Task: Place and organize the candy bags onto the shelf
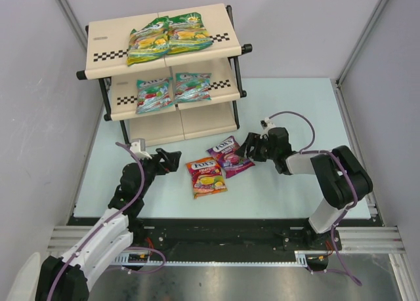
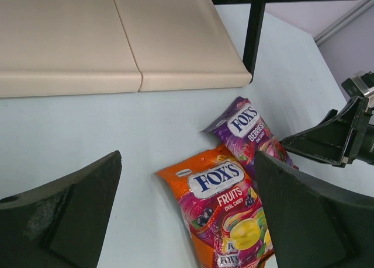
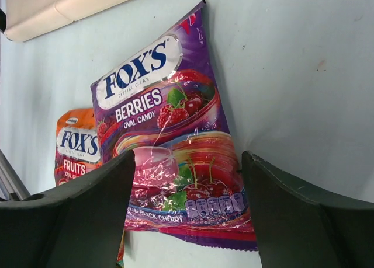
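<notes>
The purple-pink bag's edge away from the red-orange bag (image 1: 205,176) is already between the open fingers of my right gripper, so I should next lower my right gripper onto that edge and close it.
Two green-yellow candy bags (image 1: 147,42) (image 1: 189,33) lie on the top tier of the shelf (image 1: 216,52). Two teal bags (image 1: 154,94) (image 1: 192,86) lie on the middle tier. The bottom tier holds no bag. The red-orange bag (image 1: 205,176) and the purple-pink bag (image 1: 230,155) lie side by side on the table in front of the shelf. My left gripper (image 1: 172,160) is open, just left of the red-orange bag (image 2: 228,204). My right gripper (image 1: 249,149) is open, its fingers on either side of the purple-pink bag's near end (image 3: 169,145).
The shelf's bottom panel (image 2: 117,40) and a black frame leg (image 2: 254,31) stand just behind the two loose bags. Grey walls enclose the light blue table (image 1: 289,111), which has bare room to the right of the shelf.
</notes>
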